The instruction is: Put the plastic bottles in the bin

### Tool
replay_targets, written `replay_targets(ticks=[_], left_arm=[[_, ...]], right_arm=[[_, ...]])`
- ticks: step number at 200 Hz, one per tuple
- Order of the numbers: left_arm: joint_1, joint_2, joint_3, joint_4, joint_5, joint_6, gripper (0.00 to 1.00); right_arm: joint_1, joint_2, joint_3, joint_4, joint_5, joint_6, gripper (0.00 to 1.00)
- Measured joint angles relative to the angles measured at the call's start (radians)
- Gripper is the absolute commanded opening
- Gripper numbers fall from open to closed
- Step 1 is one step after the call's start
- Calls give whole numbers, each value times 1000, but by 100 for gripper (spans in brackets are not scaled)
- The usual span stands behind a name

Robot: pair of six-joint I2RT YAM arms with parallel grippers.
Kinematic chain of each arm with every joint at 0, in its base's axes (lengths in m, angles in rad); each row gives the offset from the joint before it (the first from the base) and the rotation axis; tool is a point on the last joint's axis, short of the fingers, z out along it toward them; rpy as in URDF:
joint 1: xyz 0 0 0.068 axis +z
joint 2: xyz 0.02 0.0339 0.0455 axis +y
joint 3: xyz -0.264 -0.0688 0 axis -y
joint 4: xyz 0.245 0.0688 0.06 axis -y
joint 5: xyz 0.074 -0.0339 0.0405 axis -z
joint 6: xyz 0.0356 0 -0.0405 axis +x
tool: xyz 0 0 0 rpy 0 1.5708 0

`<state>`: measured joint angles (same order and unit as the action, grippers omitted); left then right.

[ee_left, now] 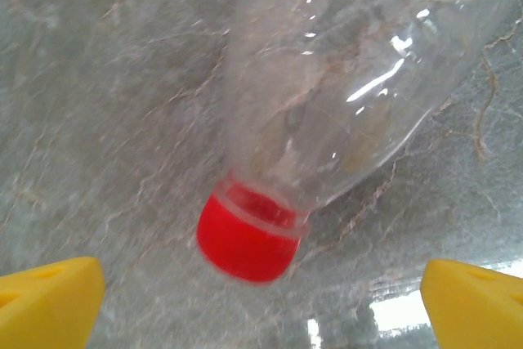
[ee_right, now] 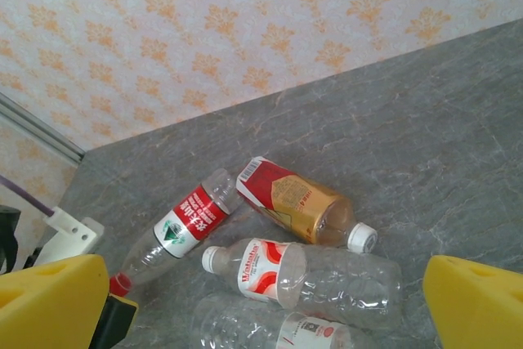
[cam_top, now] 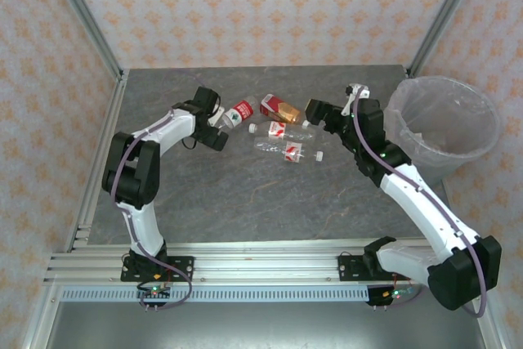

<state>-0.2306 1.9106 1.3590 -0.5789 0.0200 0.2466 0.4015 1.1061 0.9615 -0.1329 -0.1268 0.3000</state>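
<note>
The bottle's neck is next for my left gripper, which moves down past the red cap toward it, then closes.
Several plastic bottles lie together at the table's middle back. A red-labelled bottle [cam_top: 239, 114] [ee_right: 192, 218] points its red cap [ee_left: 249, 239] at my left gripper [cam_top: 219, 128] [ee_left: 261, 308]. That gripper is open, and the cap lies just ahead of its yellow fingertips [ee_left: 49, 300], untouched. A copper-brown bottle [cam_top: 280, 107] [ee_right: 298, 202], a white-and-red-labelled one [cam_top: 274, 130] [ee_right: 302, 271] and another clear one [cam_top: 288, 151] [ee_right: 278, 333] lie beside it. My right gripper [cam_top: 323, 123] [ee_right: 261, 308] hovers open above their right end. The bin [cam_top: 445, 124] stands at the right.
The bin has a clear bag liner and stands close behind my right forearm [cam_top: 409, 181]. Patterned walls and aluminium posts [cam_top: 86, 30] enclose the grey stone table [cam_top: 261, 202]. A metal rail [cam_top: 261, 267] runs along the near edge.
</note>
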Motion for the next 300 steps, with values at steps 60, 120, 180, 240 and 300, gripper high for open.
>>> replay_targets(ticks=[60, 120, 180, 240, 300], left_arm=[[32, 100, 88, -2, 102, 104, 89], [34, 138, 111, 11, 179, 119, 77], [34, 127, 51, 50, 188, 97, 62], [29, 108, 18, 78, 184, 85, 43], [16, 38, -48, 85, 181, 57, 23]], right_arm=[[0, 2, -17, -1, 21, 6, 99], [0, -22, -19, -36, 49, -16, 99], [0, -78, -19, -44, 60, -54, 99], [0, -79, -22, -44, 64, -64, 99], [0, -79, -36, -43, 79, -69, 99]])
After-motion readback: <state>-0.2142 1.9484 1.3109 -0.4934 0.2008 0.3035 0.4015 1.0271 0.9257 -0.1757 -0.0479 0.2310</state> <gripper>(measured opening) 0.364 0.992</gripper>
